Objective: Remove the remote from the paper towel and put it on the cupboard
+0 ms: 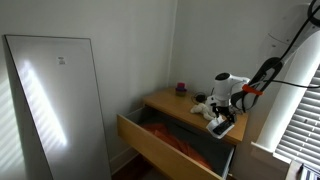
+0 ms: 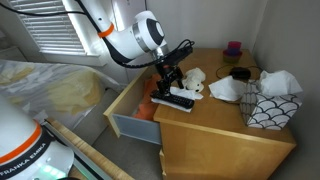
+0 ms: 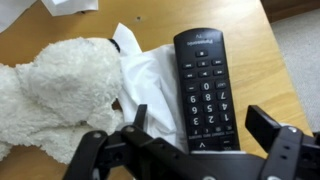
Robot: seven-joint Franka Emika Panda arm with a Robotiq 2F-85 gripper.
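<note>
The remote's number-key end (image 3: 209, 120) is just below my gripper, between its open fingers. I will next move my gripper down a little and close it across the long sides.
The remote (image 3: 205, 80) is a black bar with number keys, lying on the tan cupboard top (image 3: 265, 60). Its left edge rests over the white paper towel (image 3: 150, 75). My gripper (image 3: 205, 128) is open, just above the remote's near end, with one finger on each side and not touching it. In both exterior views the gripper (image 2: 170, 85) (image 1: 226, 113) hangs over the remote (image 2: 181, 101) near the cupboard's front edge (image 2: 215, 135) (image 1: 175, 104), above the open drawer.
A white fluffy toy (image 3: 50, 95) (image 2: 192, 80) lies against the towel. The drawer (image 1: 165, 140) (image 2: 128, 112) is pulled out. A patterned tissue box (image 2: 268, 110), a crumpled white wad (image 2: 227, 91) and a small purple cup (image 2: 233, 47) stand on the cupboard. A tall white panel (image 1: 55, 100) leans nearby.
</note>
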